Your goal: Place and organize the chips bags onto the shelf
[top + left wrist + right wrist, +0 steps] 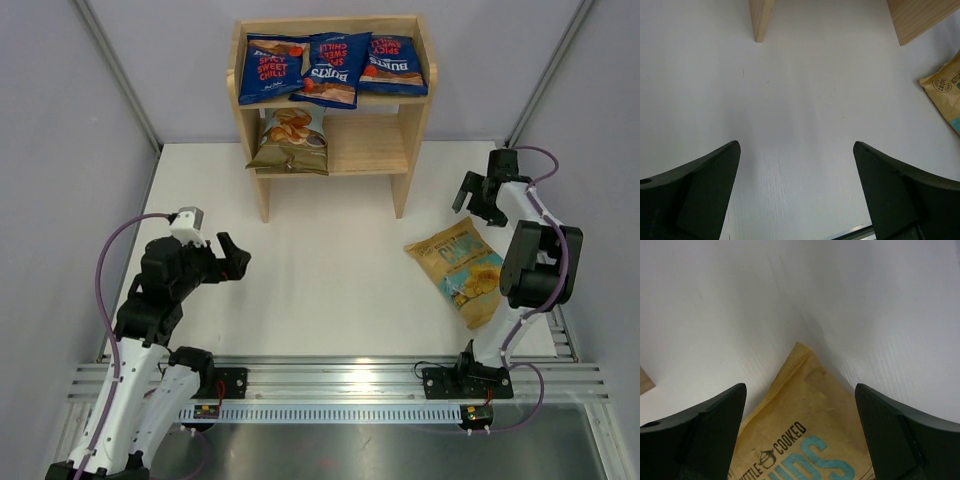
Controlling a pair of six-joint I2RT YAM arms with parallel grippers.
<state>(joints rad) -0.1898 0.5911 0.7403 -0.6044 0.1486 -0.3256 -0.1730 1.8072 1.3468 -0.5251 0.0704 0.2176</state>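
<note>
My right gripper lowers and moves back onto the tan-yellow bag's far corner to close next, since that corner already points between its open fingers.
The wooden shelf [412, 112] stands at the back of the table. Three dark blue Burts bags [330, 68] lie side by side on its top tier. A pale bag [292, 138] leans in the left of the lower tier. The tan-yellow bag [463, 268] lies flat on the table at the right; it also shows in the right wrist view [810, 430] and at the left wrist view's edge [946, 90]. My right gripper [478, 196] is open and empty, just beyond that bag's far corner. My left gripper [234, 260] is open and empty over bare table at the left.
The shelf's two front legs [761, 17] show at the top of the left wrist view. Grey walls [60, 150] close the table on both sides and the back. A metal rail [330, 380] runs along the near edge.
</note>
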